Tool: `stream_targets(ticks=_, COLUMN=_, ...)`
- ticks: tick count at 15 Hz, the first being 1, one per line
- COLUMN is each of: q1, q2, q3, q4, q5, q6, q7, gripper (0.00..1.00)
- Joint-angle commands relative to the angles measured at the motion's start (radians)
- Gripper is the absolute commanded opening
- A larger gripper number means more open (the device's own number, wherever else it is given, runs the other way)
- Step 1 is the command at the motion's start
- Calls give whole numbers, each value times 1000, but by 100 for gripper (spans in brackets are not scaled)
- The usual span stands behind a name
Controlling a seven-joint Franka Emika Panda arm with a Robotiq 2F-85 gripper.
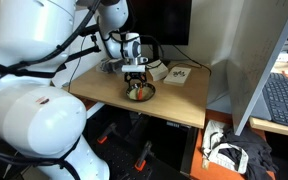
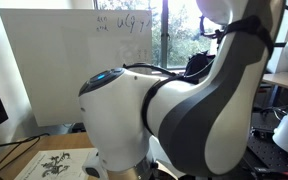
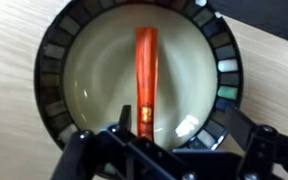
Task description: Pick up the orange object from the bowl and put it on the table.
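I need to lower my gripper into the bowl next. Then I need to close its open fingers around the orange object's near end [image 1: 139,91] [image 3: 145,121], which is still below them.
In the wrist view a long orange object [image 3: 146,75] lies flat in a cream bowl with a dark tiled rim [image 3: 50,75]. My gripper [image 3: 179,118] hangs just above the bowl and is open. Its two dark fingers reach in from the bottom edge, and the orange object's near end lies between them, close to one finger. In an exterior view the gripper [image 1: 135,79] points straight down over the bowl [image 1: 146,93] near the front of the wooden table [image 1: 104,88]. The robot's body hides the bowl in the exterior view that looks toward the window.
A printed sheet [image 1: 177,74] lies on the table behind the bowl and also shows in an exterior view [image 2: 59,165]. A grey divider panel [image 1: 254,70] stands beside the table, with a keyboard [image 1: 284,100] beyond it. Cables and gear lie on the floor [image 1: 229,155].
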Motion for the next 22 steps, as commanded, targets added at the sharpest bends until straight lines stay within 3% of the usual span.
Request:
stream_targets(ticks=1, q1=25, q2=53, q3=-25, q4=80, q5=-1, q6=-87, q7=-26, gripper=86)
stream_targets(ticks=4, q1=30, q2=87, q3=-37, q4=110, q5=-1, q6=-118, q7=-14, gripper=60)
stream_targets(ticks=6, q1=27, q2=106, q3=-44, q4=118, q5=6, q6=-127, q7=-11, gripper=49)
stream_targets(ticks=8, q1=25, q2=121, q3=-47, q4=122, q5=8, q6=-126, q7=-10, gripper=28)
stream_targets(ticks=12, q1=25, q2=126, q3=-41, q4=116, q5=8, q6=-116, q7=-21, gripper=1)
stream_targets(ticks=18, q1=11, q2=21, q3=-29, q4=34, q5=29, q6=-89, q7=-13, gripper=2)
stream_targets(ticks=22, q1=-4, q2=-112, q3=-76, q4=-58, q5=7, q6=-73, q7=16, gripper=2)
